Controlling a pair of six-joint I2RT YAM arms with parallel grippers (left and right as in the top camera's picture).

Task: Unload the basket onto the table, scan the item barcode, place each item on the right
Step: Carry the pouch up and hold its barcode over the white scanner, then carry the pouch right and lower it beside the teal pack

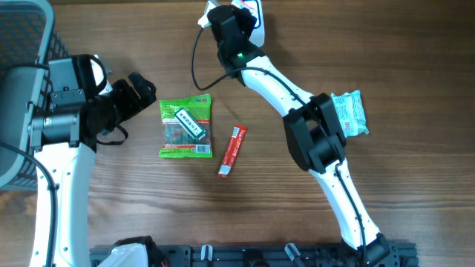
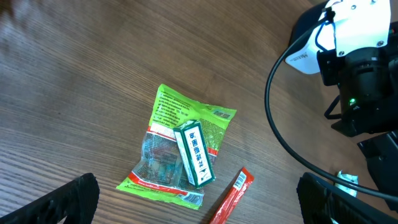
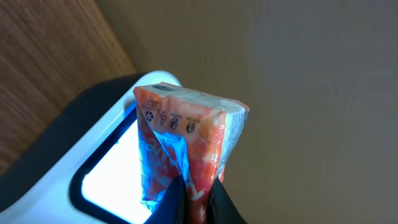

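Observation:
My right gripper swings to the right in the overhead view next, lowers over the teal packet [image 1: 349,113] and releases, since the orange-red packet already faces the scanner's lit window.
In the right wrist view, an orange-red item packet [image 3: 186,140] with blue light shining on it stands upright, and my right gripper [image 3: 194,186] is shut on its lower edge. The packet hangs right in front of the lit window of the white scanner [image 3: 102,171]. Seen from overhead, the right gripper [image 1: 236,26] is at the table's far edge by the scanner [image 1: 257,13], and the packet is hidden under the wrist. My left gripper [image 1: 145,95] stands open at the left, with nothing between its fingers [image 2: 69,200].
A green snack packet [image 1: 185,127] with a small green box [image 1: 191,123] on it lies mid-table, a red stick sachet [image 1: 232,150] beside it. A teal packet [image 1: 349,113] lies at the right. A grey basket [image 1: 22,44] stands at the far left.

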